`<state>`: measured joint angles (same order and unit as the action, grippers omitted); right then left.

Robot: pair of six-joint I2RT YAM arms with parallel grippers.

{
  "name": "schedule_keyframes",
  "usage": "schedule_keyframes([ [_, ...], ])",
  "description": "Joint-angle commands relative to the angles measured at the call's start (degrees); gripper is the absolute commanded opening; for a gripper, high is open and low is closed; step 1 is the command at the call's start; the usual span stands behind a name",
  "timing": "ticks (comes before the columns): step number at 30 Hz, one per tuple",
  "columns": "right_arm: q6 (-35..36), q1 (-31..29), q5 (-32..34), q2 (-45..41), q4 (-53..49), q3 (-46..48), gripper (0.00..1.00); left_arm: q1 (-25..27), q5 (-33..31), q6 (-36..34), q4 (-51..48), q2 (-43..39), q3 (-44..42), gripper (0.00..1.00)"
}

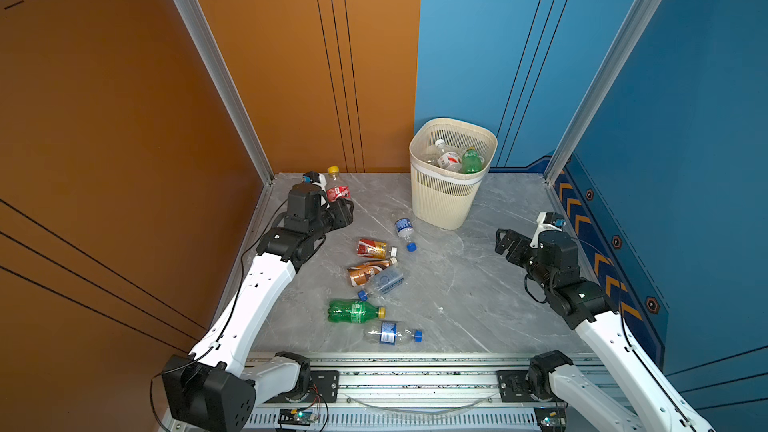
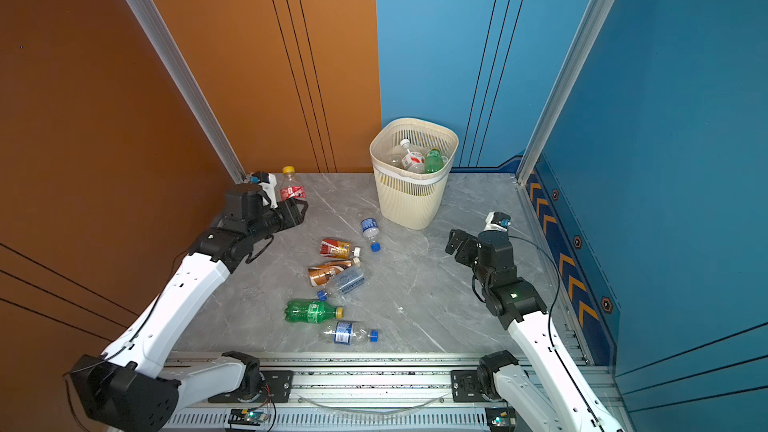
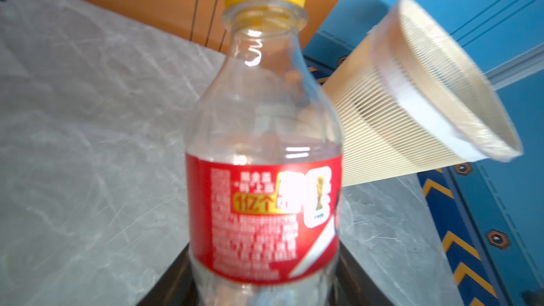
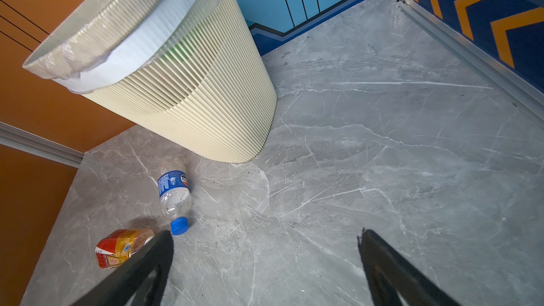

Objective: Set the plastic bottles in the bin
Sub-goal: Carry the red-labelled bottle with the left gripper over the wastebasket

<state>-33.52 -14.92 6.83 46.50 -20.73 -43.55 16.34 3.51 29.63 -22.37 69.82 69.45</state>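
Note:
My left gripper should lift, move the bottle over the bin's opening [image 1: 452, 148] and let go of it, because the bin's rim past the blue-labelled bottle [image 1: 404, 231] is higher than the fingers.
A clear plastic bottle [image 1: 336, 188] [image 3: 265, 142] with a yellow cap and red label is held upright in the air over the table's far left part. My left gripper [image 1: 343, 204] [image 3: 265, 289] is shut on its lower body, one dark finger on each side. The cream slotted bin [image 1: 446, 201] [image 2: 409, 201] [image 3: 412, 98] [image 4: 191, 98] stands at the back middle with several bottles inside, one of them green [image 1: 471, 162]. My right gripper [image 1: 502, 242] [image 4: 265, 234] hovers open and empty to the right of the bin. A blue-labelled bottle [image 1: 404, 231] [image 4: 173, 189] lies near the bin's base.
Several more bottles lie in the table's middle: an orange-labelled one [image 1: 372, 248] [image 4: 117, 248], a brown one [image 1: 368, 271], a clear one [image 1: 384, 282], a green one [image 1: 353, 311] and a clear blue-capped one [image 1: 390, 333]. Walls enclose the table on the left, back and right.

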Motion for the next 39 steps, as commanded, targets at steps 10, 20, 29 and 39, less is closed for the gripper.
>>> schedule_keyframes([
  [10, -1.5, 0.5, -1.8, -4.2, 0.1, 2.4, 1.00, 13.7, 0.1, -3.3, 4.0, 20.5, 28.4, 0.36],
  [20, -2.7, 0.7, -2.4, -7.8, -2.2, 4.1, 1.00, 18.4, 4.6, -1.8, 3.3, 42.5, 56.2, 0.36],
  [29, -3.2, 0.9, -2.4, -10.6, -4.4, 4.6, 1.00, 19.3, 8.3, 1.5, -2.9, 60.3, 80.7, 0.37],
  [39, -3.2, 1.1, -2.7, -11.3, -4.2, 5.4, 1.00, 19.1, 8.1, 3.3, -1.5, 64.1, 82.0, 0.60],
])
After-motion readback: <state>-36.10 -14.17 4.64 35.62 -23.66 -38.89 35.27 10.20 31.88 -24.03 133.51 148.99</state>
